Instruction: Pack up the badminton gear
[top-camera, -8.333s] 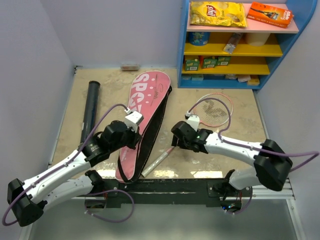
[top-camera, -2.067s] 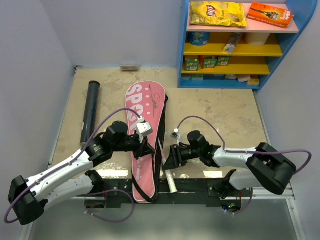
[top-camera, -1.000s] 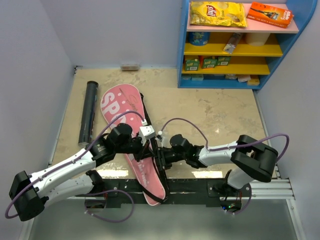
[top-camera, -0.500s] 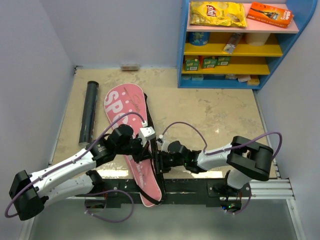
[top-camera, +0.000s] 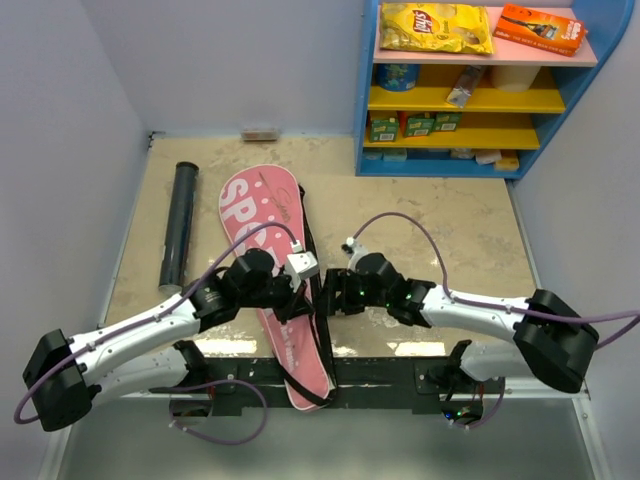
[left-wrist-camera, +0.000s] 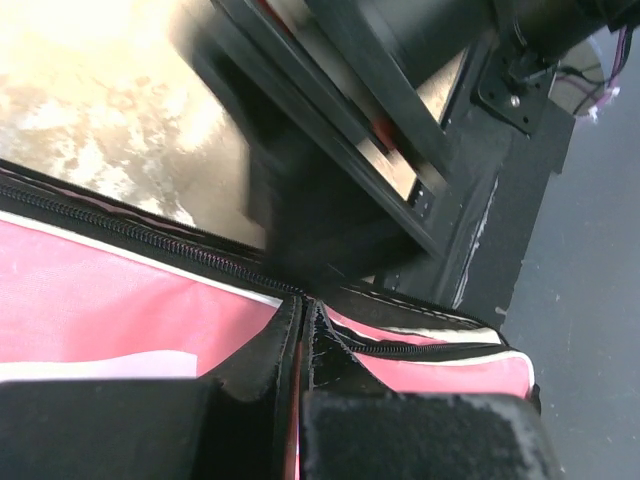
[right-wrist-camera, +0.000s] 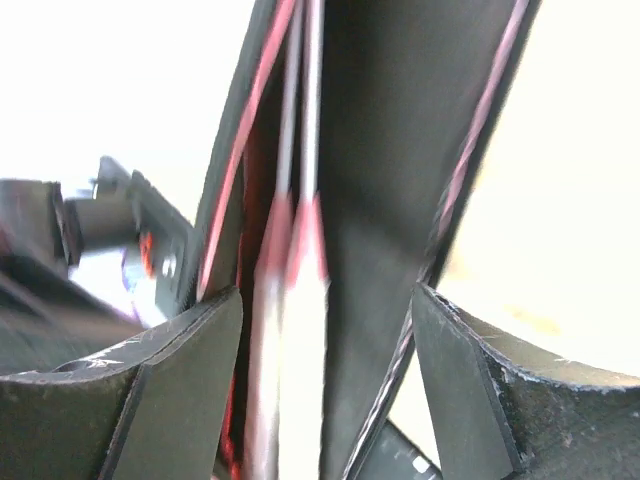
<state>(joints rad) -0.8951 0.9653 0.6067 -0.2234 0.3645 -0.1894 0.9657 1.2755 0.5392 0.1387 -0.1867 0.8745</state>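
The right gripper moves outward along the bag onto the bag's black edge near its wide far end (top-camera: 306, 221) next and closes. The left gripper holds the edge's nearer part.
The pink bag (top-camera: 262, 205) lettered SPORT lies slantwise on the floor, its narrow end over the near rail. My left gripper (top-camera: 303, 292) is shut on the bag's black zipper edge (left-wrist-camera: 300, 345), with pink fabric (left-wrist-camera: 120, 310) on either side. My right gripper (top-camera: 330, 292) is open at the bag's right edge. In the right wrist view, two pale racket handles (right-wrist-camera: 290, 400) with pink shafts run between its spread fingers (right-wrist-camera: 150, 390) into the bag's dark opening (right-wrist-camera: 380, 200). The black tube (top-camera: 178, 225) lies to the left of the bag. No shuttlecocks are in view.
A blue shelf unit (top-camera: 372, 100) stands at the back right, with a yellow snack packet (top-camera: 435, 27) and an orange box (top-camera: 540, 27) on top. The black mounting rail (top-camera: 380, 370) runs along the near edge. Walls close in left and right.
Over the sequence the bag swung and slid toward the near edge. In the last half second my right gripper moved away from the rail along the bag's edge, and the bag's wide end shifted slightly right.
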